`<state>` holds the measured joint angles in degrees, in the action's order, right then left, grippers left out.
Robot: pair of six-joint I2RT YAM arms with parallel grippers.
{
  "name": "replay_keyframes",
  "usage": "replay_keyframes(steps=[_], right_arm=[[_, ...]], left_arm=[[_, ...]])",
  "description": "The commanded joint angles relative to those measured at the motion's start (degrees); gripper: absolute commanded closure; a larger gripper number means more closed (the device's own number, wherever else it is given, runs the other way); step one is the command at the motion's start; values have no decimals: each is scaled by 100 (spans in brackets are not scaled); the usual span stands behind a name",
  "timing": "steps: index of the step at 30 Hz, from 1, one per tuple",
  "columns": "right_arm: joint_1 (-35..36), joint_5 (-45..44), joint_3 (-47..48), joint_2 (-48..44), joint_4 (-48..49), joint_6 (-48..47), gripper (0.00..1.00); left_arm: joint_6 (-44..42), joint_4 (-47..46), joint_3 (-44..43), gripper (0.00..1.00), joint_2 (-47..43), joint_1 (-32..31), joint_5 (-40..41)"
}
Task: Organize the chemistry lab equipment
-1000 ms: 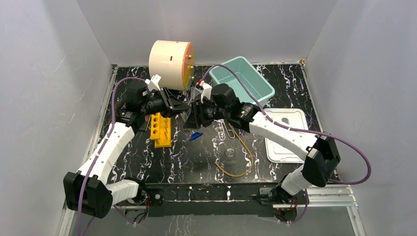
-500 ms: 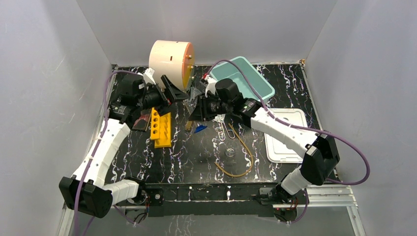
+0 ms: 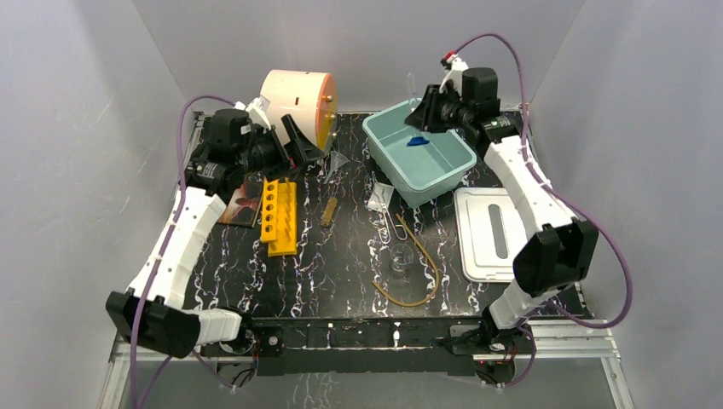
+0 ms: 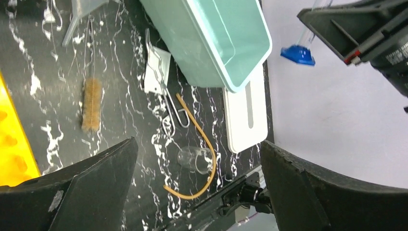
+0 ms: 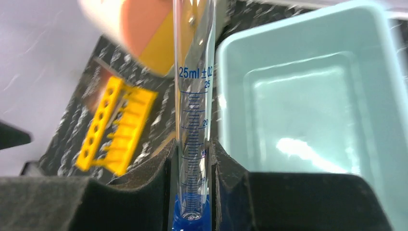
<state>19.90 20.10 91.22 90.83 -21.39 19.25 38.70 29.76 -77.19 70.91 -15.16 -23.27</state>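
Observation:
The teal bin [image 3: 452, 166] has its empty bottom below my right gripper, so I will go down and release the graduated cylinder there.
My right gripper [image 3: 425, 116] [image 5: 192, 159] is shut on a clear 25 ml graduated cylinder [image 3: 411, 89] [image 5: 195, 96] just above its blue foot [image 3: 416, 141] [image 4: 298, 54]. It hangs above the teal bin [image 3: 452, 166] [image 5: 223, 96]. My left gripper [image 3: 300, 143] [image 4: 197, 144] stands wide open and holds nothing, in front of the cream drum [image 3: 294, 106]. On the table lie the yellow tube rack [image 3: 279, 217] [image 5: 115, 127], a brush [image 3: 329, 211] [image 4: 91, 103], a clear funnel [image 3: 339, 160], a small glass beaker [image 3: 401, 260] [image 4: 195, 159] and the tan rubber loop [image 3: 422, 273] [image 4: 202, 144].
A white lid [image 3: 494, 234] [image 4: 248, 115] lies right of the loop. A small plastic bag [image 3: 379, 198] [image 4: 156, 70] and metal tongs [image 3: 390, 226] sit in front of the bin. A reddish flat piece [image 3: 243, 209] lies left of the rack. Grey walls enclose the table.
The two grippers met at the table's middle. The left one opened and drew back toward the drum. The right one carried the cylinder up and back to above the bin.

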Motion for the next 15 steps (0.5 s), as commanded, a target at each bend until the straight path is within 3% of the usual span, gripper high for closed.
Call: replay_keyframes(steps=[1,10,15], right_arm=[[-447,224,833,792,-358,-920,78],[-608,-72,1512,2193,-733,-1575,81],[-602,38,1197,2404,-650,-1845,81]], left_arm=[[-491,-313,-630,2,513,-33,-315],[-841,-641,-961,2,1198,-88,-536],[-918,-618,-1049,2,1538,-191,-540]])
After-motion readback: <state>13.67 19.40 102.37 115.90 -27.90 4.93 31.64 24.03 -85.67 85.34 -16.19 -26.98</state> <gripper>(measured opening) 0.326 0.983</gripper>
